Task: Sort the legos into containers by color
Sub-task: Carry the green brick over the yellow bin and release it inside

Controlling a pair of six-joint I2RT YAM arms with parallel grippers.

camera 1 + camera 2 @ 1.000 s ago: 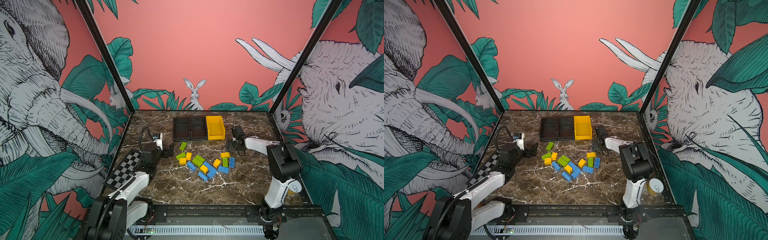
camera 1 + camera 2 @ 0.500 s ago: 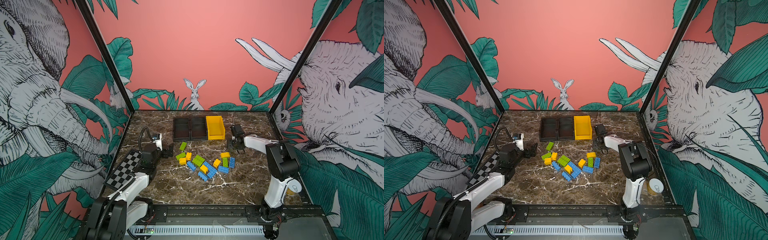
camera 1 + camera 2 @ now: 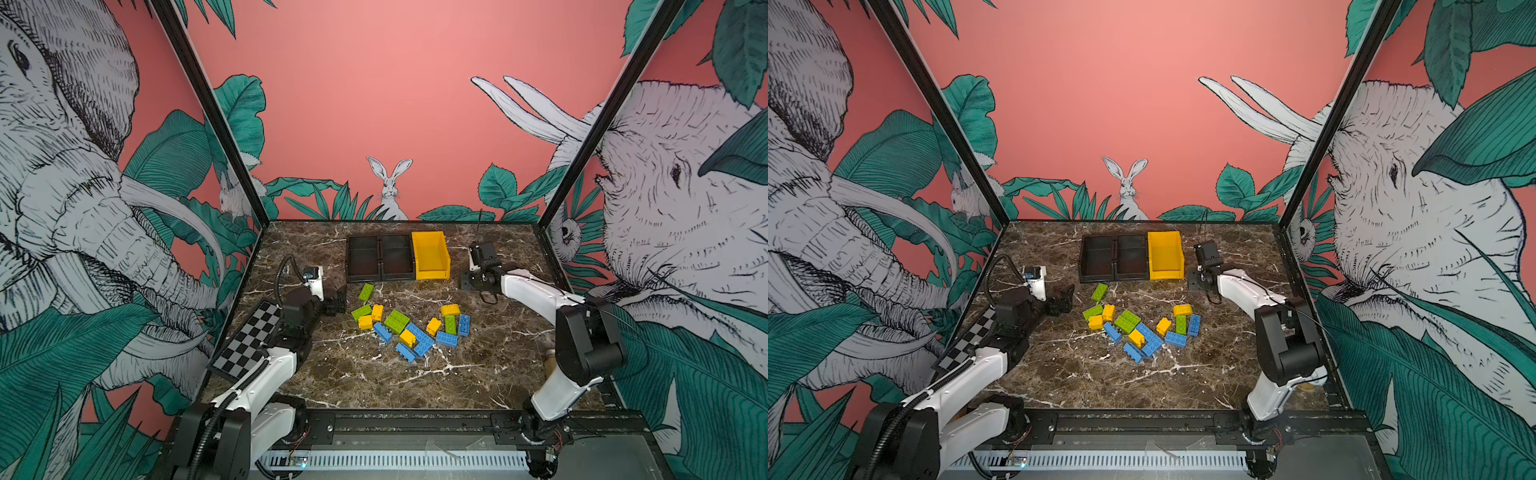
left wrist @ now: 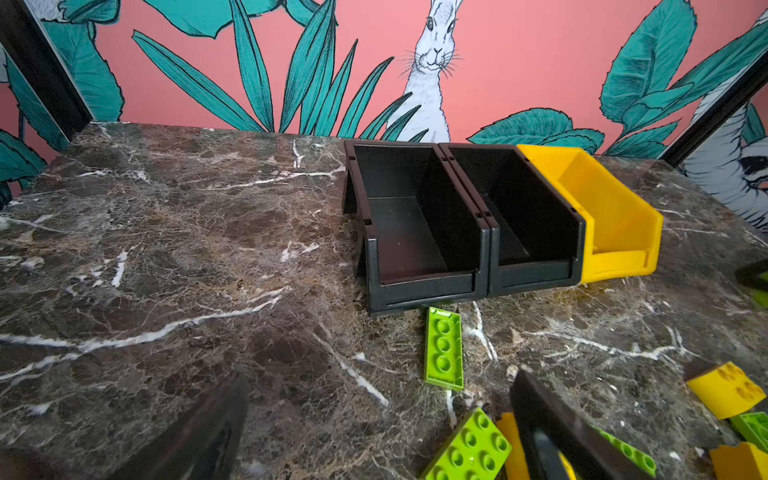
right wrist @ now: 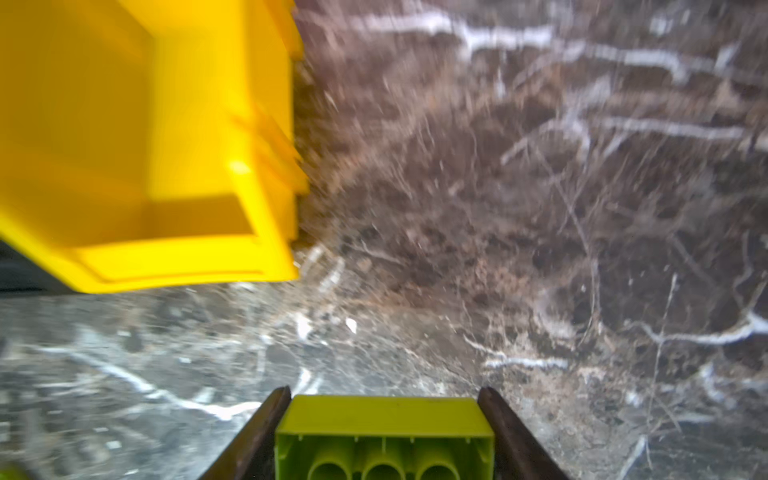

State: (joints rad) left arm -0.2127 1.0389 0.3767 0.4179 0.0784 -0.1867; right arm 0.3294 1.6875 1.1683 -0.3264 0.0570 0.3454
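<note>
My right gripper swings outward toward the black bins next, over the yellow bin's side, and releases the green lego where the yellow bin's empty bottom lies.
Green, yellow and blue legos lie in a loose pile mid-table; one green brick lies apart, nearer the containers. At the back, two black bins and a yellow bin stand side by side. My right gripper hovers just right of the yellow bin, shut on a green lego with its hollow underside toward the camera. At the pile's left edge my left gripper is open with nothing between its fingers.
A checkerboard plate leans along the left wall beside the left arm. Black frame posts stand at the back corners. A small round object sits by the right arm's base.
The right gripper has lifted off the table and moved a little toward the back, beside the yellow bin. The left arm and the pile have not moved.
</note>
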